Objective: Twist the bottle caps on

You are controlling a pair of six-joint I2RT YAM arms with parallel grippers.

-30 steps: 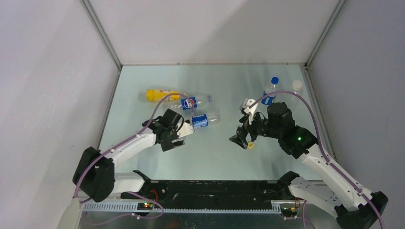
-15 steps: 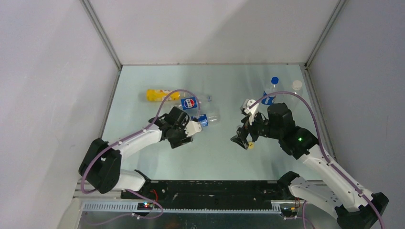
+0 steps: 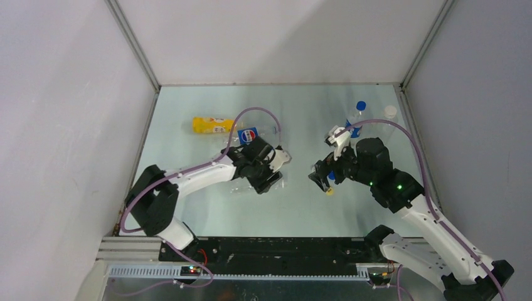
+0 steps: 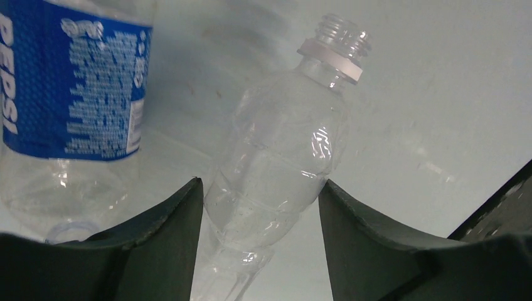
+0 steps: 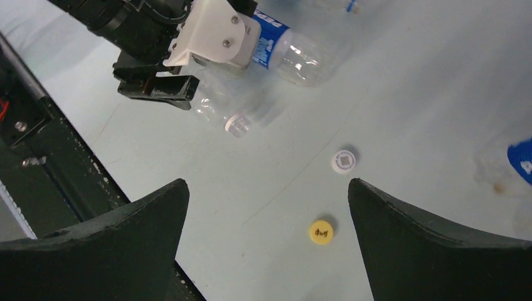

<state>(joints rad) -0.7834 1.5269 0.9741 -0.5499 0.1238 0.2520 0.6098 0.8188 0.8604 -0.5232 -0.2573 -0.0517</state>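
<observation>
My right gripper lowers outward past the yellow cap [image 5: 321, 232] next and closes its fingers around the white cap [image 5: 343, 161], because the held bottle's threaded neck is uncapped.
A clear unlabelled bottle [image 4: 282, 144] is held above the table with its threaded neck [image 4: 335, 37] open and uncapped. My left gripper [image 4: 260, 183] [image 3: 268, 179] is shut on its body, a finger pressing each side. A blue-labelled bottle [image 4: 69, 88] [image 5: 295, 53] lies right beside it. My right gripper [image 5: 266, 185] [image 3: 320, 179] hangs open above the table with nothing between its fingers. Below it lie a yellow cap [image 5: 321, 232] [image 3: 329, 192] and a white cap [image 5: 344, 161]. In the right wrist view the held bottle's neck [image 5: 237, 122] sticks out from under the left gripper.
A yellow-orange bottle [image 3: 210, 124] and a Pepsi-labelled bottle [image 3: 250, 134] lie at the back left. Two capped bottles stand at the back right, one blue-capped [image 3: 360, 106], one white-capped [image 3: 390, 113]. The black rail [image 3: 276, 254] runs along the near edge.
My left arm reached right and slightly back, and its gripper stayed shut on the clear bottle. The right gripper drifted slightly right and stayed open.
</observation>
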